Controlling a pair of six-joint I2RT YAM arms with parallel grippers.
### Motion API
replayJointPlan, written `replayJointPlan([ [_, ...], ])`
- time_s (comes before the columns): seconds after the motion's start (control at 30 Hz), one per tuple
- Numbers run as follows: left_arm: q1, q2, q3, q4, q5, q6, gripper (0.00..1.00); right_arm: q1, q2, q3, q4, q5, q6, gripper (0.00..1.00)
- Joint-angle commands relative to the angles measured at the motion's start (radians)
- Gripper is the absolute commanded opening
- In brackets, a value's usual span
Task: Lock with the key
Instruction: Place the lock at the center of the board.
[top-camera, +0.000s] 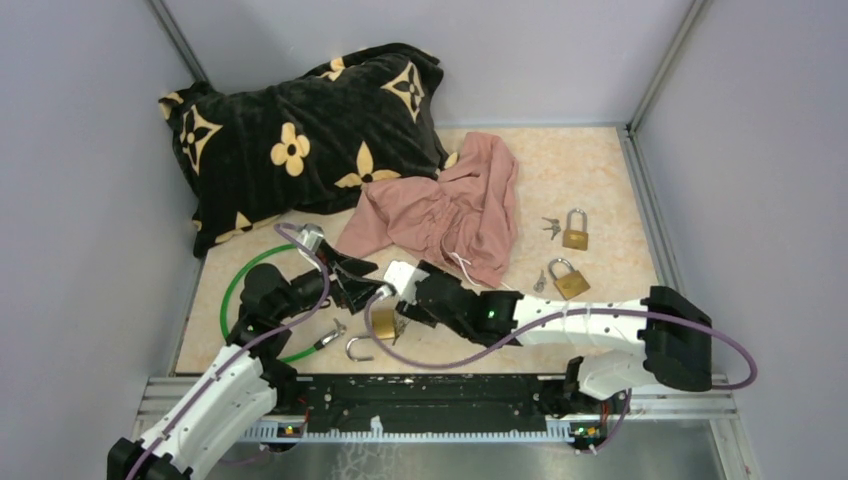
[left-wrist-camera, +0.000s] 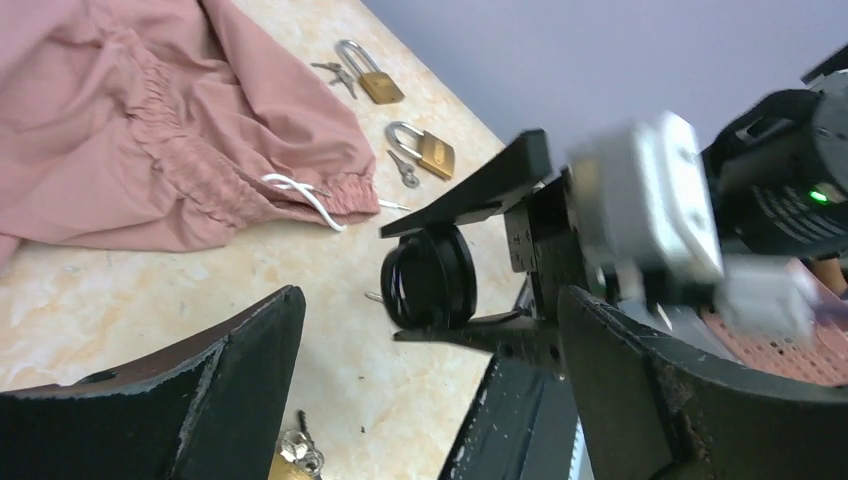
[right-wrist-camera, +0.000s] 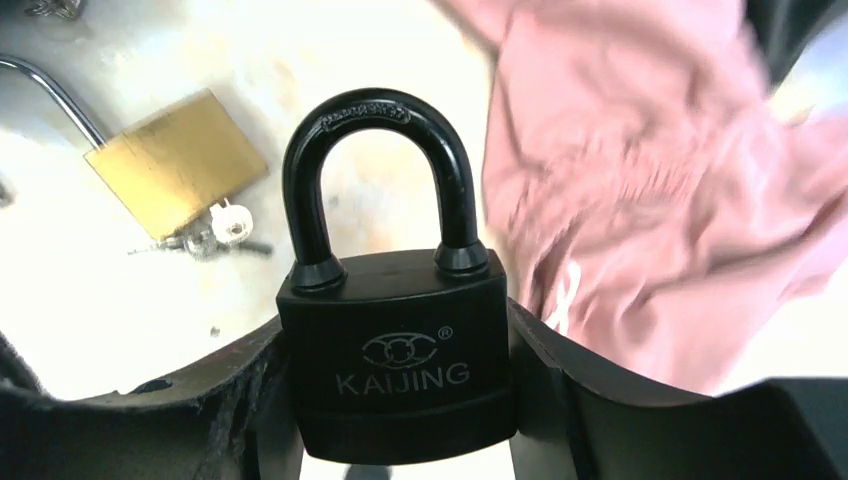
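The black padlock needs to go down onto the table. My right gripper first needs to swing to the right in the top view and tilt downward, because the padlock's shackle is closed.
My right gripper is shut on a black KAIJING padlock, its shackle closed and pointing away from the wrist. In the left wrist view the same black padlock sits edge-on between the right gripper's fingers. My left gripper is open and empty, facing that padlock from the left. In the top view the two grippers, left and right, meet near the table's front. A brass padlock with an open shackle lies below them, with a small bunch of keys beside it.
A pink garment lies mid-table and a black flowered pillow at the back left. Two more brass padlocks with keys lie to the right. A green cable loop lies by the left arm.
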Motion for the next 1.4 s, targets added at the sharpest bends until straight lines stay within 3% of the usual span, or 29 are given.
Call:
replayJointPlan([
  [0.0,0.006,-0.02,-0.017,0.023,-0.114,0.004,0.99,-0.114,-0.099,0.091,-0.356,-0.061,0.519,0.0],
  [0.13,0.013,-0.033,-0.03,0.004,-0.142,0.009,0.99,-0.261,-0.133,0.04,-0.622,-0.144,0.862,0.0],
  [0.2,0.016,-0.038,-0.038,0.006,-0.143,0.007,0.99,-0.334,-0.148,-0.016,-0.685,-0.204,0.951,0.0],
  [0.3,0.022,-0.041,-0.045,0.015,-0.142,0.002,0.99,-0.423,-0.161,-0.117,-0.663,-0.31,0.972,0.0],
  [0.57,0.032,-0.049,-0.048,0.006,-0.137,0.006,0.99,-0.455,-0.105,-0.147,-0.639,-0.317,0.935,0.03],
  [0.73,0.033,-0.047,-0.051,0.018,-0.134,0.001,0.99,-0.455,-0.011,-0.111,-0.64,-0.332,0.878,0.17],
  [0.93,0.035,-0.05,-0.048,0.018,-0.133,0.006,0.99,-0.456,0.049,-0.065,-0.644,-0.332,0.833,0.53],
  [1.07,0.037,-0.052,-0.05,0.018,-0.131,0.007,0.99,-0.455,0.062,-0.042,-0.673,-0.289,0.827,0.71],
  [1.1,0.037,-0.052,-0.048,0.018,-0.131,0.008,0.99,-0.455,0.059,-0.038,-0.683,-0.268,0.827,0.78],
  [1.13,0.036,-0.052,-0.048,0.019,-0.132,0.008,0.99,-0.455,0.054,-0.033,-0.69,-0.256,0.828,0.95],
  [1.37,0.039,-0.06,-0.05,0.024,-0.136,0.006,0.99,-0.438,0.01,0.057,-0.733,-0.227,0.791,0.98],
])
